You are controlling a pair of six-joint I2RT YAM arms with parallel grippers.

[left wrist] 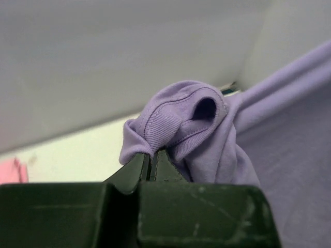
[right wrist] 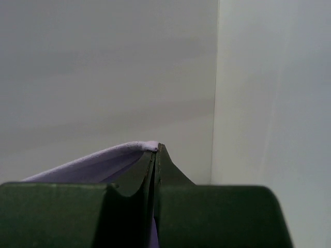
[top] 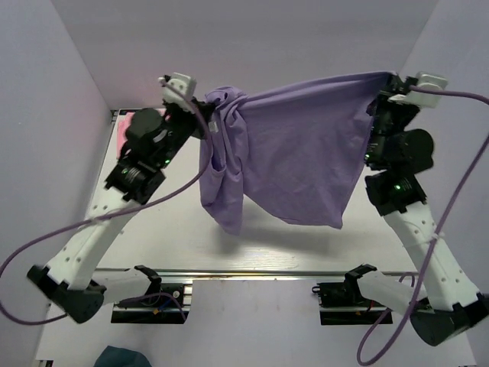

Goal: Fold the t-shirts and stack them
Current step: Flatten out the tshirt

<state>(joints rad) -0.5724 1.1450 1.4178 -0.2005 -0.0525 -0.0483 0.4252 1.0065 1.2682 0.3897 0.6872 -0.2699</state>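
Observation:
The shirt hangs in the air, so my left gripper will next lower its bunched end onto the far part of the tabletop below and release it.
The lavender-purple t-shirt (top: 294,153) hangs in the air, stretched between both grippers above the table. My left gripper (top: 205,107) is shut on its bunched left end, where the ribbed collar (left wrist: 181,124) bulges over the fingertips (left wrist: 151,157). My right gripper (top: 386,86) is shut on the shirt's right corner; a thin edge of cloth (right wrist: 103,160) runs left from the fingertips (right wrist: 155,151). The light pink t-shirt (top: 122,128) lies on the table at the far left, mostly hidden behind my left arm; a bit shows in the left wrist view (left wrist: 13,170).
White walls enclose the table on the left, back and right. The table's near edge (top: 229,269) runs by the arm bases. Purple cables (top: 114,218) loop from both arms. A dark teal object (top: 122,357) lies below the table edge.

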